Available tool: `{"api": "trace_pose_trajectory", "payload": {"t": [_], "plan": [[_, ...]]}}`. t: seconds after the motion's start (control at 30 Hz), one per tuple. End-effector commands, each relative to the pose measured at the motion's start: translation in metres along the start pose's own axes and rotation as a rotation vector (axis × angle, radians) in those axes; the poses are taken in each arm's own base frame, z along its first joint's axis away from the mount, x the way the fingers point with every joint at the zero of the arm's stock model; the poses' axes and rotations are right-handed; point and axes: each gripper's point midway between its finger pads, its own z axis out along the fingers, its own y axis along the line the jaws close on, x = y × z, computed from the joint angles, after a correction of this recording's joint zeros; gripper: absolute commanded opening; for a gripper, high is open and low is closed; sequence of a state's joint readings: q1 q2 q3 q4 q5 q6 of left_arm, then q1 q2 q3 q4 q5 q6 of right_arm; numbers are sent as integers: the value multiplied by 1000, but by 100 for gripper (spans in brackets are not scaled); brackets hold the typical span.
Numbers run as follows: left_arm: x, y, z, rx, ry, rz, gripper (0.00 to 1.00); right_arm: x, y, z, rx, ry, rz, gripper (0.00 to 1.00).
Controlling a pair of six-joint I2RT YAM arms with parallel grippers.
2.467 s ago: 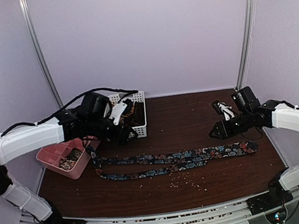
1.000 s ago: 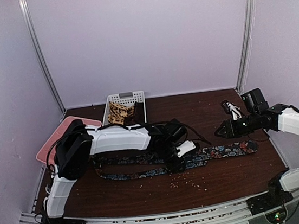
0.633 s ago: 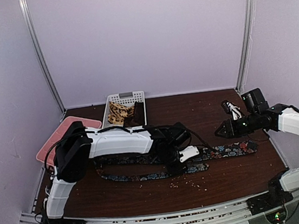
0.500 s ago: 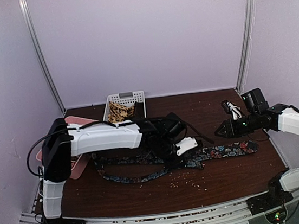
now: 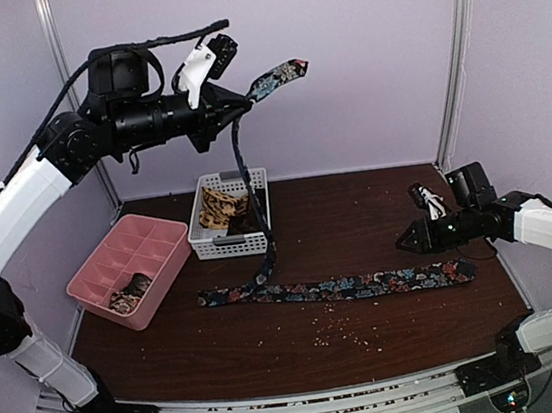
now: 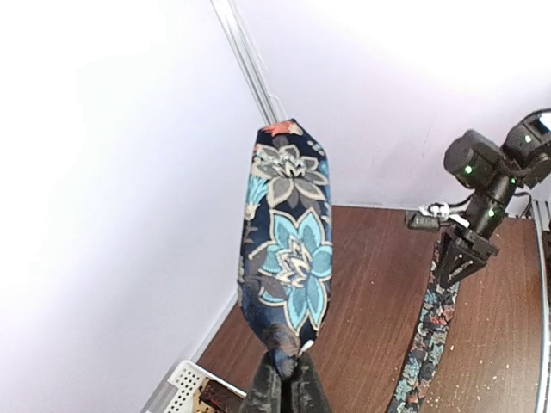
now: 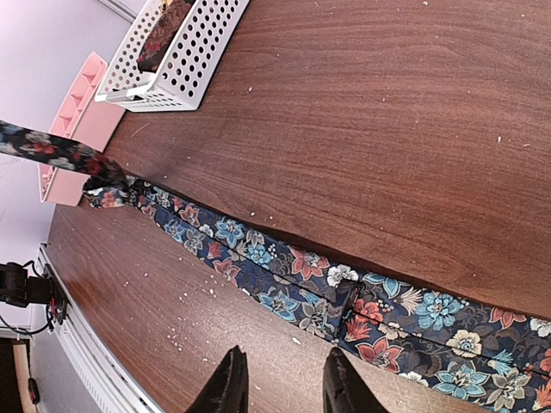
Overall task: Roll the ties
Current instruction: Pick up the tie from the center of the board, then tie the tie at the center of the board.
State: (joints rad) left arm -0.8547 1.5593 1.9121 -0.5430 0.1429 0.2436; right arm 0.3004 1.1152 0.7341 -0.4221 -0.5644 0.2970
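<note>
The robot needs to lower its left gripper onto the floral tie's middle (image 5: 329,290) next and release the tie's tip, because that middle part is below the gripper, to the right in the top view.
The dark floral tie's wide part (image 5: 366,283) lies stretched along the table, and its narrow part rises from near the left end up to my left gripper (image 5: 245,97), held high near the back wall. That gripper (image 6: 285,380) is shut on the tie just below its tip (image 6: 289,249), which sticks out past the fingers. My right gripper (image 5: 403,244) hovers low over the table beside the tie's wide end (image 7: 344,297). It (image 7: 281,389) is open with nothing between its fingers. A tan patterned tie (image 5: 218,207) and a dark brown one (image 5: 248,220) lie in the basket.
The white perforated basket (image 5: 228,243) stands at the back left. The pink compartment tray (image 5: 150,244) sits left of it near the table's left edge. Light crumbs (image 5: 344,331) are scattered in front of the floral tie.
My left gripper shut on the floral tie near the table's middle and swung it high to the back left. The doubled tie's narrow half has come up off the table, but still turns back at the left end. The right arm has stayed still.
</note>
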Motion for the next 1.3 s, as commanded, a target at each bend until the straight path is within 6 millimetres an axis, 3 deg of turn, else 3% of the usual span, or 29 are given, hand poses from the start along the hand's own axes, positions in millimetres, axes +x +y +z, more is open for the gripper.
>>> {"api": "trace_pose_trajectory", "payload": {"t": [0.0, 0.23, 0.33, 0.53, 0.7, 0.83, 0.93, 1.27], "plan": [[68, -32, 56, 140, 156, 38, 0, -12, 5, -7, -11, -45, -8, 31], [119, -59, 83, 261, 268, 42, 0, -9, -2, -9, 15, -48, -6, 31], [151, -76, 104, 292, 342, 28, 0, -10, -6, -7, 24, -47, 2, 31], [220, -145, 142, 404, 462, 99, 0, -2, -24, -3, 64, -27, 50, 30], [252, -183, 166, 448, 490, 96, 0, 11, -42, 5, 108, 17, 85, 28], [282, -210, 169, 520, 541, 109, 0, 20, -51, 12, 121, 50, 127, 25], [301, -219, 167, 547, 577, 98, 0, 27, -55, 18, 116, 73, 154, 25], [331, -236, 174, 625, 676, 75, 0, 33, -58, 28, 93, 100, 209, 29]]}}
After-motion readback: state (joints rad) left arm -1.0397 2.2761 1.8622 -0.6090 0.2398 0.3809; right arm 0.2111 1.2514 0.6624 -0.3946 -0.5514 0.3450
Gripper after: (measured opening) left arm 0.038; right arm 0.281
